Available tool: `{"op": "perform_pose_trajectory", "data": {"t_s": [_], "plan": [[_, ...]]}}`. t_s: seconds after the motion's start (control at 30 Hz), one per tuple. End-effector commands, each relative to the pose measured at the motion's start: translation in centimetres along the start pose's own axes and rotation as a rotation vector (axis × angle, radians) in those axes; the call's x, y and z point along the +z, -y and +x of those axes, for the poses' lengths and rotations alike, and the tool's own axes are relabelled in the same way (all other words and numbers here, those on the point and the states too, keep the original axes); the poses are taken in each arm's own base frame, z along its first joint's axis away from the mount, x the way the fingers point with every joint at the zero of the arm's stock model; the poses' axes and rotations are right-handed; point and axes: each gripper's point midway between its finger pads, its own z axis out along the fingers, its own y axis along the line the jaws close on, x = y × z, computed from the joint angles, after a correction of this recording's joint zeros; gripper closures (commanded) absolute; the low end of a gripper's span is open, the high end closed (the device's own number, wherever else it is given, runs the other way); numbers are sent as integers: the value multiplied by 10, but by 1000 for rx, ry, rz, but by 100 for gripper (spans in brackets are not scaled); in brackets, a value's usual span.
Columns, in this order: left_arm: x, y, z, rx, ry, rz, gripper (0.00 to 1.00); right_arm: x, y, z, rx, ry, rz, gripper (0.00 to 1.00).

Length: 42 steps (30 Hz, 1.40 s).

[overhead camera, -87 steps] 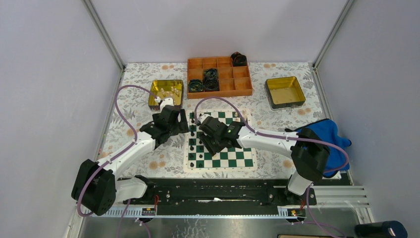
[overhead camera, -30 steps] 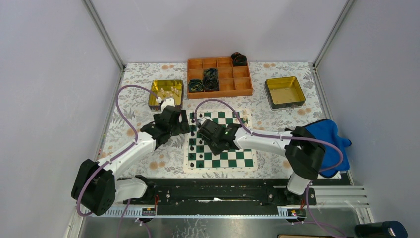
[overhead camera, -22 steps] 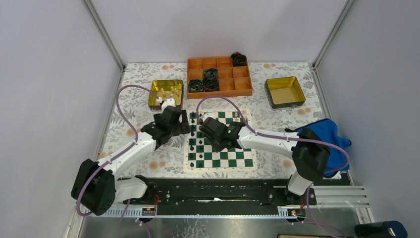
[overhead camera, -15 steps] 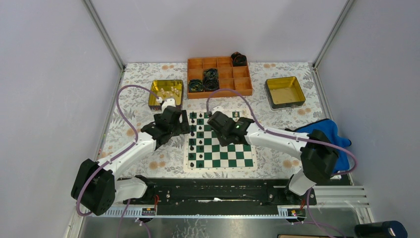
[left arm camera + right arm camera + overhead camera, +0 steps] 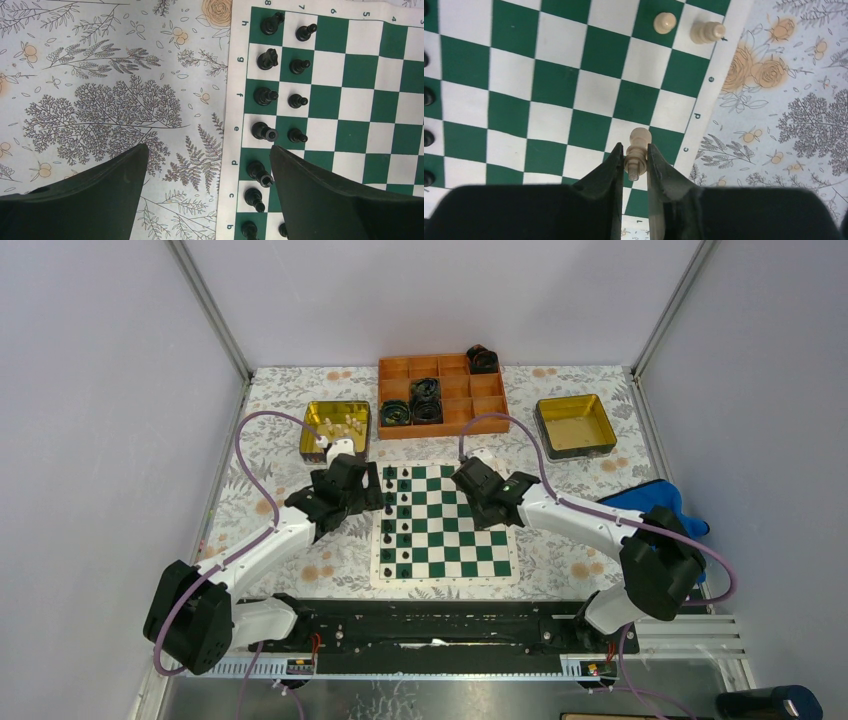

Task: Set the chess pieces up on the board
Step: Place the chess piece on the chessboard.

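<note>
My right gripper moves toward that border next, lowers the cream-white piece [image 5: 637,150] and releases it there, as the white edge square [image 5: 673,111] beside the letter d is empty.
The green-and-white board [image 5: 446,530] lies mid-table. Black pieces [image 5: 389,525] stand in two columns along its left side and show in the left wrist view [image 5: 265,95]. Two cream pieces [image 5: 706,31] stand at the board's right edge. My right gripper [image 5: 633,150] is shut on a cream-white piece [image 5: 637,150] and holds it above the board's right side; in the top view it [image 5: 478,483] hovers near the far right corner. My left gripper [image 5: 207,155] is open and empty, over the board's left border; in the top view it [image 5: 360,490] sits beside the black columns.
A yellow-lined tin [image 5: 335,427] with several cream pieces stands back left, another tin [image 5: 574,425] back right. An orange compartment tray [image 5: 442,395] holds black coiled rolls. A blue cloth [image 5: 660,525] lies at the right. Flowered tablecloth surrounds the board.
My right gripper has moved from the board's left side, near the black pieces, across to its far right side. The left arm has not moved.
</note>
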Motion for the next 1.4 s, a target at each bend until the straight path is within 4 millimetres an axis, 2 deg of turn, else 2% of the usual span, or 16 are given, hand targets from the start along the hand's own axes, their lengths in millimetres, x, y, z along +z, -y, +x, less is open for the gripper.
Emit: {"op": "perform_pose_trajectory", "data": {"t_s": [0.0,0.47,1.07,1.37], "plan": [[-4,4,-12,4,40,-1,1,-4,16,-6,71,40,46,100],[-3,4,-11,10,36,-5,1,9,35,-4,137,62,84,100],[-2,3,-7,26,25,-15,1,22,42,-4,192,66,77,100],[-1,4,-6,31,20,-17,1,28,37,-3,217,52,41,100]]}}
